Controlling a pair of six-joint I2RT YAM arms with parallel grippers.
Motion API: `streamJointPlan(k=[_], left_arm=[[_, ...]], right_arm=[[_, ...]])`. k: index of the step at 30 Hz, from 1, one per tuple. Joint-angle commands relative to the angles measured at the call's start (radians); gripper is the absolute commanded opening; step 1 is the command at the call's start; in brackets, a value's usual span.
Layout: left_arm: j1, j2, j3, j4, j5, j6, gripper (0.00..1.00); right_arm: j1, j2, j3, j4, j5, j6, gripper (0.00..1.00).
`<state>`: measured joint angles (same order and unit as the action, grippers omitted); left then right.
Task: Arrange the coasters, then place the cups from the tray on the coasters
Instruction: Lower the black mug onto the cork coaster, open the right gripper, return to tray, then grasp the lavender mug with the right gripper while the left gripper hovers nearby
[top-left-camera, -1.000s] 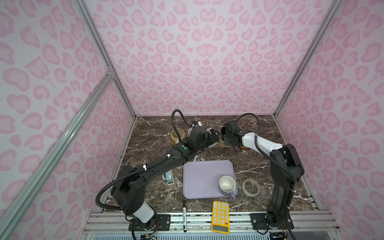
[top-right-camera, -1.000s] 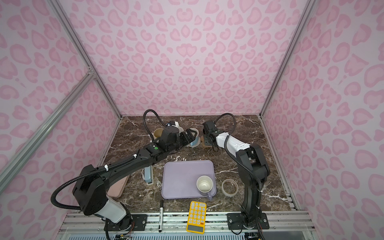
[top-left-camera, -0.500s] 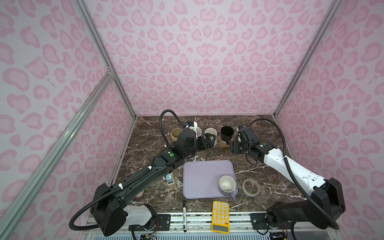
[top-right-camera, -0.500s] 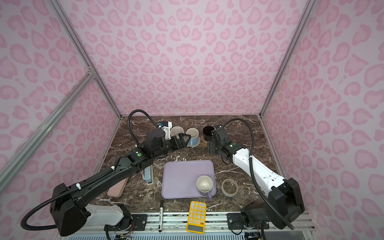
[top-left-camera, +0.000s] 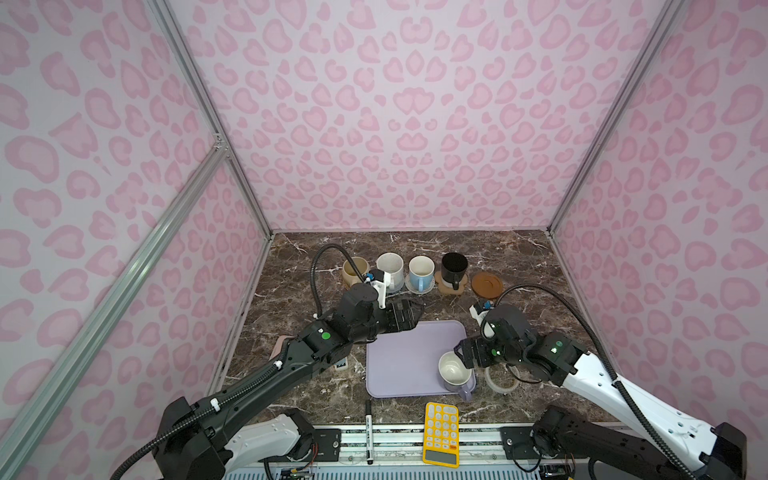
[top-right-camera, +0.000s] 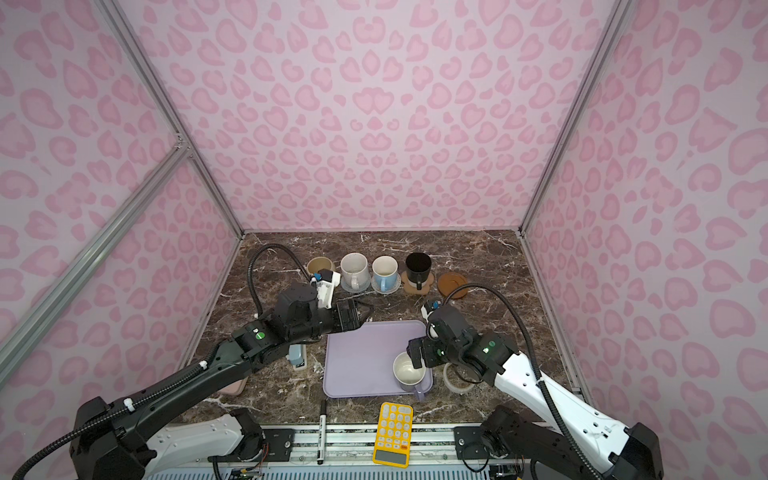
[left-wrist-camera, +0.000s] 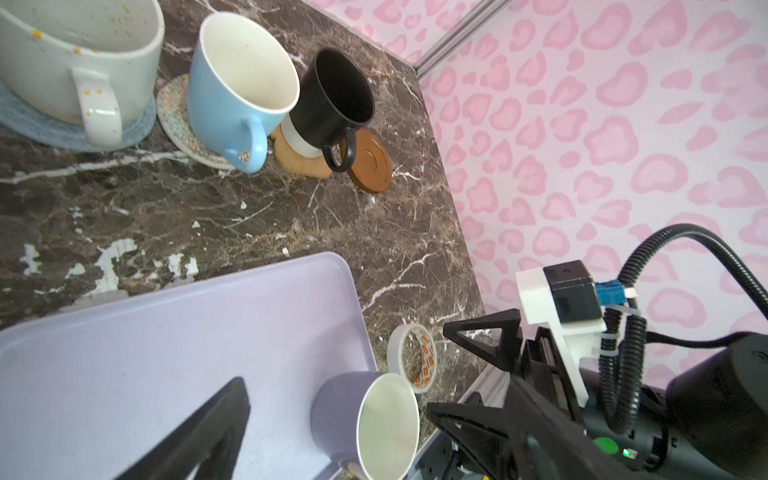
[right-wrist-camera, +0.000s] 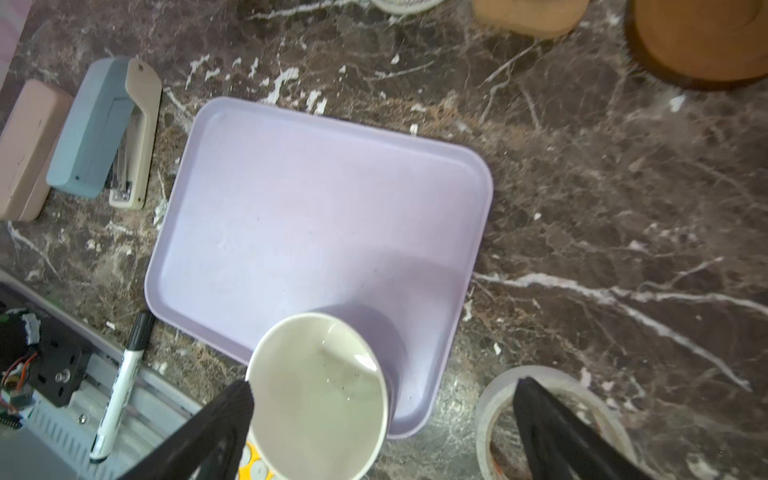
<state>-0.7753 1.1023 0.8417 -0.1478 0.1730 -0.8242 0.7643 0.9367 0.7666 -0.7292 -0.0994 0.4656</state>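
Note:
I should move my right gripper back and down past the lavender cup's rim and close on its handle (top-left-camera: 466, 392), which sticks out toward my base.
Along the back stand the beige cup (top-left-camera: 354, 268), the white speckled cup (top-left-camera: 390, 266) on a grey-blue coaster, the light blue cup (top-left-camera: 421, 268) on a cream coaster, and the black cup (top-left-camera: 454, 266) on the brown flower coaster (top-left-camera: 451, 289). The amber-brown coaster (top-left-camera: 487, 284) is bare. The lavender cup (right-wrist-camera: 320, 395) stands upright at the near right corner of the tray (right-wrist-camera: 311, 208). My right gripper (right-wrist-camera: 384, 384) hangs open over that cup's rim, with one finger above the tape ring. Empty and open, my left gripper (top-left-camera: 411, 309) hovers at the tray's far left corner.
A translucent tape ring (top-left-camera: 500, 380) lies just right of the tray. A yellow calculator (top-left-camera: 441, 432) and a black marker (top-left-camera: 368, 432) lie at the front edge. A grey-blue stapler (right-wrist-camera: 104, 133) and a pink case (right-wrist-camera: 25, 149) sit left of the tray.
My right gripper let go of the black cup on the flower coaster, opened wide and drew back to the lavender cup. The left arm pulled back from the cup row toward the tray.

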Motion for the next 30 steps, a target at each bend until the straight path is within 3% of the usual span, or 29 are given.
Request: streamJointPlan(k=[1, 5, 14, 21, 30], left_arm=[[-0.012, -0.038, -0.057, 0.040, 0.014, -0.039, 0.97], [-0.041, -0.070, -0.116, 0.066, 0.022, -0.066, 0.97], [-0.105, -0.109, -0.215, 0.116, -0.043, -0.136, 0.97], [-0.112, -0.125, -0.222, 0.086, -0.098, -0.161, 0.97], [-0.122, -0.086, -0.232, 0.116, -0.126, -0.194, 0.97]], right_arm=[[0.073, -0.017, -0.017, -0.059, 0.034, 0.071, 1.00], [0.159, -0.042, -0.056, -0.067, 0.105, 0.128, 0.99], [0.343, -0.041, -0.151, 0.016, 0.297, 0.205, 0.79], [0.420, 0.094, -0.151, 0.064, 0.342, 0.217, 0.68], [0.421, 0.189, -0.144, 0.143, 0.388, 0.266, 0.53]])
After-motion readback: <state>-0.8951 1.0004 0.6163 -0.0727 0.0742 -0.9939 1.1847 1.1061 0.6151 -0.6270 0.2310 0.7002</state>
